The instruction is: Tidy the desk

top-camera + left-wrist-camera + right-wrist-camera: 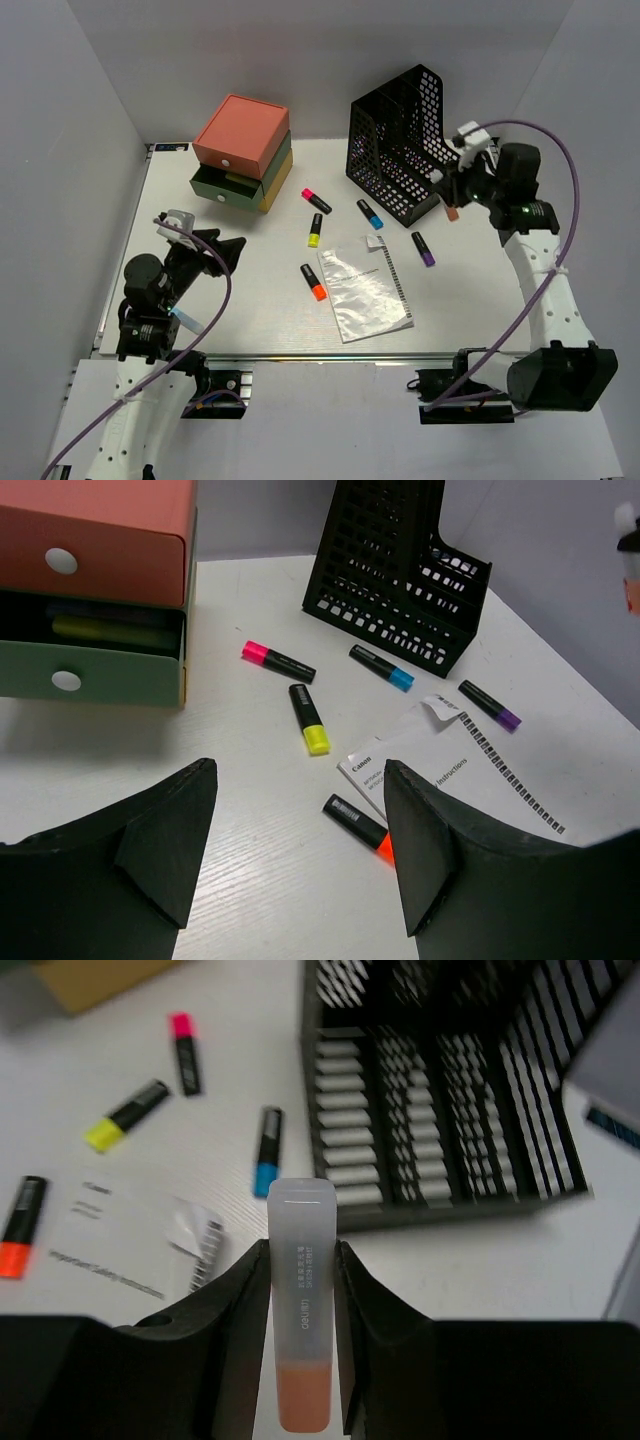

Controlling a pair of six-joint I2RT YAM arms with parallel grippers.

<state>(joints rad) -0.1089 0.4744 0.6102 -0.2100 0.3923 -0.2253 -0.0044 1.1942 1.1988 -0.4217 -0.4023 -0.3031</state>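
Observation:
My right gripper carries the tube to the left in the top view next, over the open top of the pulled-open green drawer, and releases it.
The white desk (230, 300) holds five highlighters: pink (316, 199), yellow (315, 230), blue (370, 213), purple (423, 248) and orange (313, 282). A booklet in a clear sleeve (365, 290) lies at the middle front. My right gripper (450, 195) is shut on a translucent tube with an orange end (302, 1310), held above the desk in front of the black mesh file holder (400, 145). My left gripper (235, 250) is open and empty, above the desk at the left. In the left wrist view the gripper (300, 770) faces the orange highlighter (358, 825).
The stacked pink, green and yellow drawer box (243, 150) stands at the back left. Its green drawer (90, 670) is pulled open with a yellow-green item (110, 630) inside. A metal rail (330, 357) runs along the near edge. White walls enclose the desk.

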